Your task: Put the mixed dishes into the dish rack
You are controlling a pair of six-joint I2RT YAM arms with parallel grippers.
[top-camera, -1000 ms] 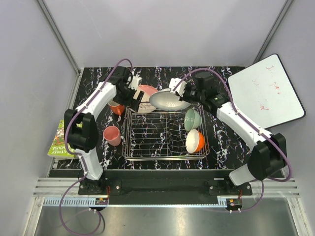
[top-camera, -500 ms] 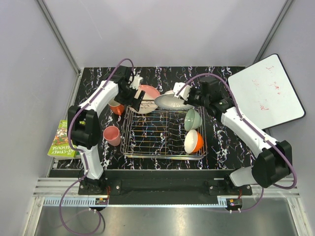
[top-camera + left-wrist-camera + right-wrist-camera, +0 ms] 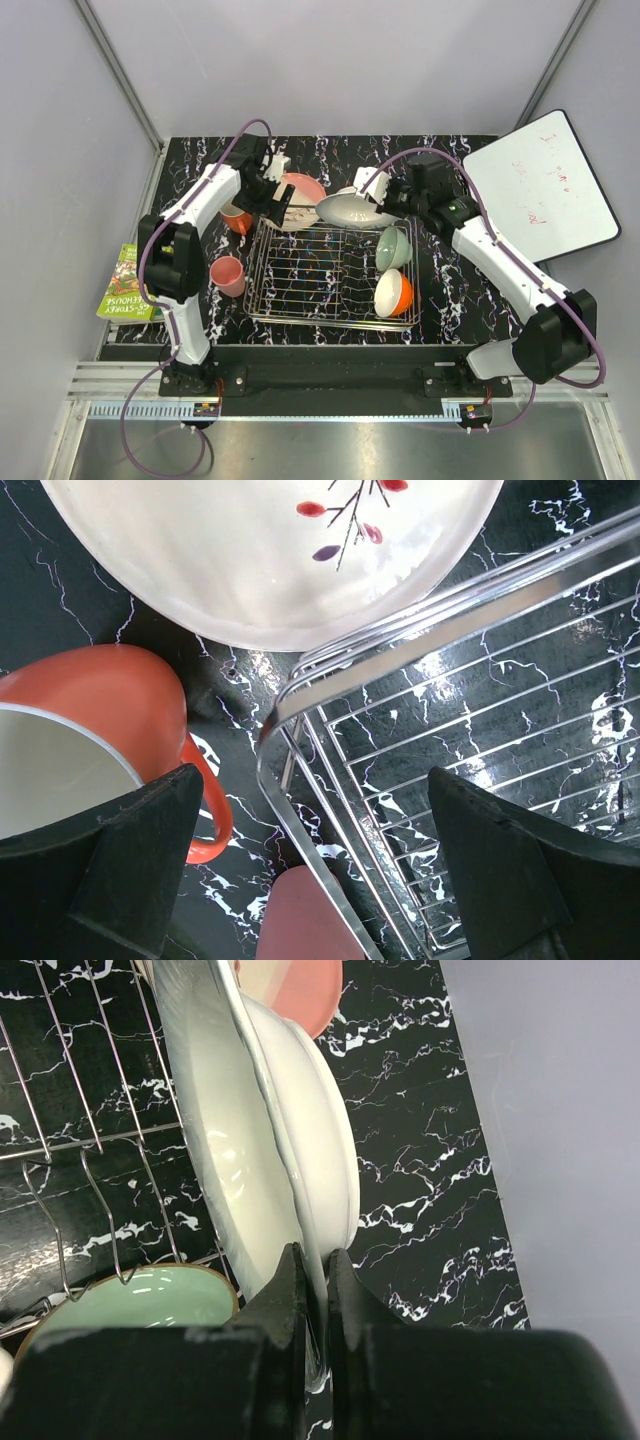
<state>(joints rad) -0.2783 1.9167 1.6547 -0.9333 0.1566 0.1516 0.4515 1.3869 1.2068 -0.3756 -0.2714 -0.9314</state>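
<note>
My right gripper should lower the white plate into the rack's far side (image 3: 348, 233) (image 3: 172, 1205), which is below the gripper, and let go of it where the wires are empty.
The silver wire dish rack (image 3: 300, 285) sits mid-table with the pale green bowl (image 3: 392, 246) and the orange bowl (image 3: 396, 292) at its right end. My right gripper (image 3: 386, 204) is shut on the rim of the white plate (image 3: 348, 209), held tilted over the rack's far edge; the wrist view shows the pinch (image 3: 316, 1280) on the plate (image 3: 270, 1130). My left gripper (image 3: 276, 206) is open and empty over the rack's far-left corner (image 3: 300, 695). The pink-and-peach plate (image 3: 300, 190), orange mug (image 3: 237, 218) and pink mug (image 3: 228, 275) lie outside the rack.
A green book (image 3: 125, 283) lies on the table's left edge. A whiteboard (image 3: 540, 185) leans at the right. In the left wrist view the orange mug (image 3: 100, 710) and the plate (image 3: 280, 550) border the rack's corner.
My right arm has swung the white plate rightward and tipped it more on edge over the rack's far side. The left gripper has barely moved.
</note>
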